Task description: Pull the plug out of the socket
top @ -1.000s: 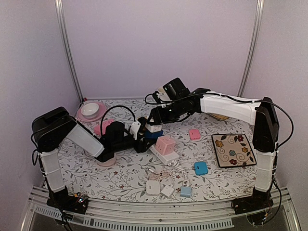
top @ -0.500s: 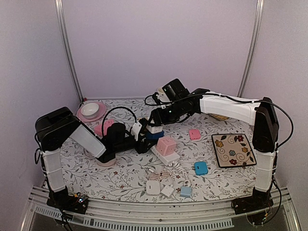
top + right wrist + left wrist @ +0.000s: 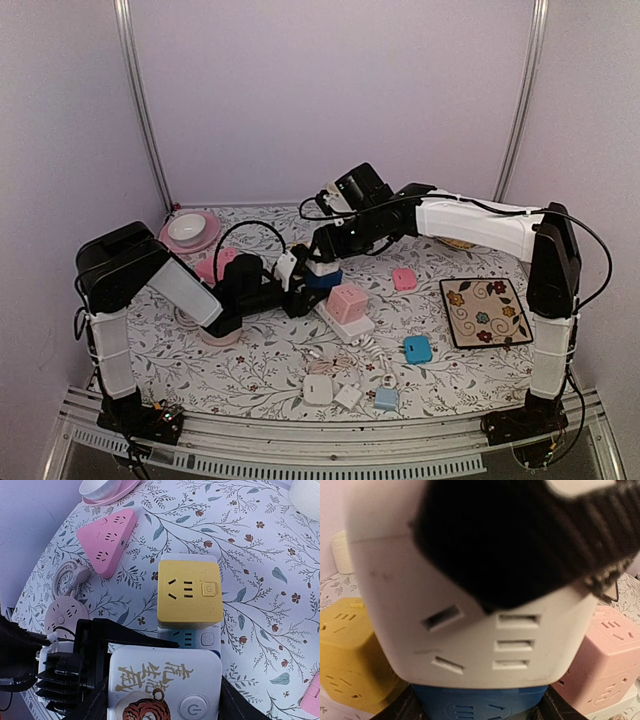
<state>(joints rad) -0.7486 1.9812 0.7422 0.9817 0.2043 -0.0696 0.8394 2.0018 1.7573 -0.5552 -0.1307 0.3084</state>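
Observation:
My right gripper should go up, right in the top view, then down to release the white cube on the clear tabletop beyond the pink adapter.
The plug is a white cube (image 3: 320,267) with a tiger print and a power button (image 3: 165,685). It stands on a blue socket block (image 3: 322,282), and the two still touch (image 3: 480,700). From the right, my right gripper (image 3: 322,257) is shut on the white cube, its dark fingers (image 3: 237,705) on both sides. One of its fingers lies across the cube's top in the left wrist view. From the left, my left gripper (image 3: 300,292) is shut on the blue block, with its fingers (image 3: 402,711) flanking the block's lower edge.
A pink cube socket (image 3: 347,300) on a white strip stands just right of the grip. A yellow cube (image 3: 189,591) stands behind it. A pink triangular socket (image 3: 107,537), a round socket (image 3: 65,615), a pink plate with a bowl (image 3: 188,232), a floral plate (image 3: 486,311) and small adapters (image 3: 417,349) lie around.
My left arm's upper link has shifted slightly to the right. Both grips and the stacked cube and block look the same.

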